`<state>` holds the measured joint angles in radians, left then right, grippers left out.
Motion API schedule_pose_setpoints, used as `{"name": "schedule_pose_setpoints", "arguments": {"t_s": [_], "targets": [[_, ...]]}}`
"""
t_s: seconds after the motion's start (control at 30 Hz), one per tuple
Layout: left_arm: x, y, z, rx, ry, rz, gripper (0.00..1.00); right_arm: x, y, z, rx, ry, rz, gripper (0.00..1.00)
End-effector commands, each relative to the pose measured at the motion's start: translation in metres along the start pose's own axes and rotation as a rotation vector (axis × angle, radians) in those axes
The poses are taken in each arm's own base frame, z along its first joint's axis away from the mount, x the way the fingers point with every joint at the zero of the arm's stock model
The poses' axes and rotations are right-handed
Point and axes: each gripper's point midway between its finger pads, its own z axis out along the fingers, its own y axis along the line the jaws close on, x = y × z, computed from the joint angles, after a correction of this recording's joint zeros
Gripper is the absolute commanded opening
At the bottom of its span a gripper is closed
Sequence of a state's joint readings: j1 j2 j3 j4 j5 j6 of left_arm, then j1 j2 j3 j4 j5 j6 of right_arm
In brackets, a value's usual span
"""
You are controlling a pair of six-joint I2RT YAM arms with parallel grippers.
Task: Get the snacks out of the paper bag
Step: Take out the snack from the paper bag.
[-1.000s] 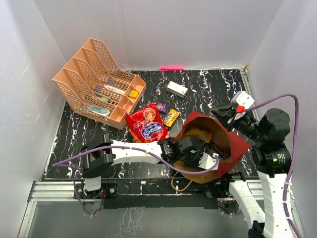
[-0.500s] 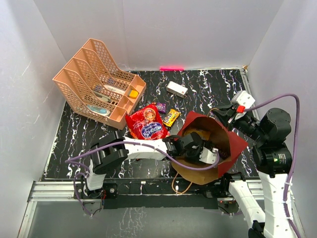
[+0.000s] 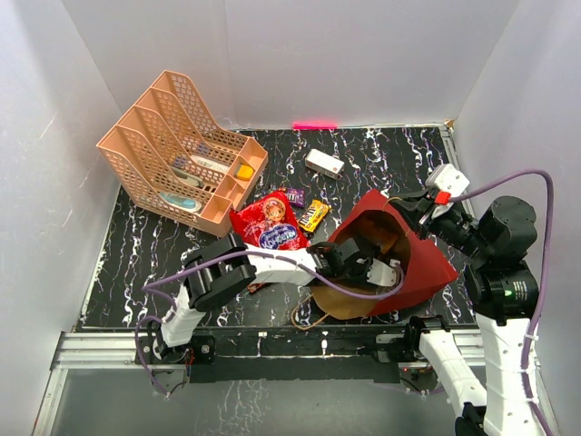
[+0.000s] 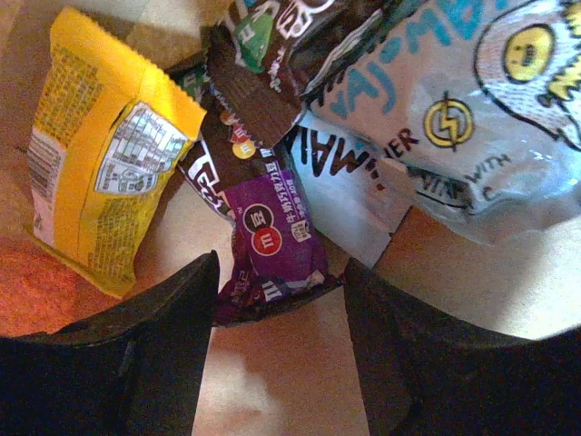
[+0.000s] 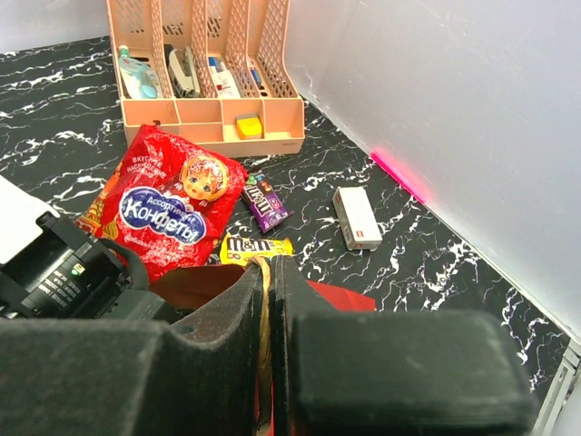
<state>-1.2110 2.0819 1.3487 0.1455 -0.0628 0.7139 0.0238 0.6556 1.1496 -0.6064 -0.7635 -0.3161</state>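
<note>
I will close the fingers of my left gripper next on the purple end of the brown-and-purple packet (image 4: 277, 267), because that end is already between them.
The red paper bag (image 3: 410, 259) lies tipped on the table with its mouth toward the left. My left gripper (image 3: 368, 270) is inside it, open and empty. In the left wrist view the open gripper (image 4: 281, 272) straddles the lower end of a purple packet (image 4: 272, 241) on the kraft floor (image 4: 300, 381). Beside it lie a yellow packet (image 4: 100, 154), a brown packet (image 4: 263, 64) and a white-blue packet (image 4: 454, 109). My right gripper (image 5: 270, 268) is shut on the bag's cord handle (image 5: 263, 309) at the far rim (image 3: 399, 207). The red candy bag (image 3: 270, 232) lies outside.
A purple packet (image 3: 292, 195) and a yellow packet (image 3: 313, 214) lie on the table beside the candy bag. A small white box (image 3: 324, 163) sits farther back. The peach mesh file rack (image 3: 177, 154) stands at the back left. White walls enclose the table.
The paper bag has tipped over, its red side turning up and its mouth toward the left. My left arm has reached deeper into it. The right gripper kept its hold.
</note>
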Motion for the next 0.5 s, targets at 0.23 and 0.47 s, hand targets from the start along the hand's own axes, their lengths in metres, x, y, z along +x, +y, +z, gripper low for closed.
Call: {"name": "schedule_pose_setpoints", "arguments": {"t_s": [0.23,0.47], "targets": [[0.027,0.007,0.012,-0.014,0.12,-0.057,0.27,-0.031,-0.009,-0.006,0.048,-0.07,-0.082,0.08],[0.01,0.022,0.0,-0.032,0.084,-0.092,0.03,-0.025,-0.011,-0.008,0.069,-0.051,-0.083,0.08]]}}
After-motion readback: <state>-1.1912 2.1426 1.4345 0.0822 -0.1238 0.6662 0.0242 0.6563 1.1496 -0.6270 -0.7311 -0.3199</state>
